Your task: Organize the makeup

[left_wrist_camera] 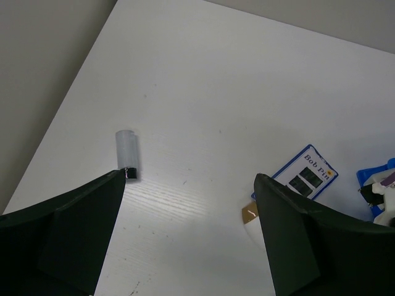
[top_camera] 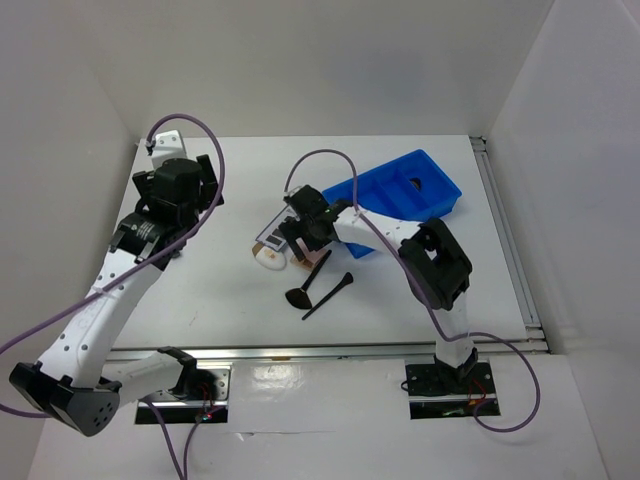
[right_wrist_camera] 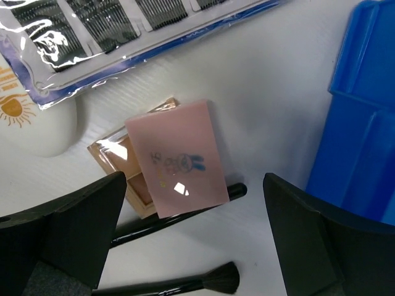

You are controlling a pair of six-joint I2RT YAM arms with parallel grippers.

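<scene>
The pink box [top_camera: 303, 247] [right_wrist_camera: 178, 161] is below my right gripper, between its open fingers, so I should bring that gripper down over the long sides of the box and close it.
A pink box lies on top of a tan compact [right_wrist_camera: 176, 157] and a thin black brush [right_wrist_camera: 185, 213] on the table. A second black brush [right_wrist_camera: 203, 282] lies nearer. In the top view the compact [top_camera: 316, 263] and the brushes [top_camera: 328, 293] sit left of the tray. The white sunscreen bottle [right_wrist_camera: 43, 132] with a tan cap [left_wrist_camera: 252, 214] lies beside a blue-edged bobby-pin card [right_wrist_camera: 123, 31]. No dark palette shows. My right gripper [right_wrist_camera: 194, 237] is open and empty, just above the compact and brushes. My left gripper [left_wrist_camera: 188, 237] is open and empty, far to the left [top_camera: 190, 200].
The blue compartmented tray [top_camera: 405, 195] stands right of the items, its wall close in the right wrist view [right_wrist_camera: 361, 123]. A small clear tube with a black cap [left_wrist_camera: 126, 154] lies by my left gripper. The bobby-pin card [top_camera: 275, 235] lies at the table's middle. White walls enclose the table.
</scene>
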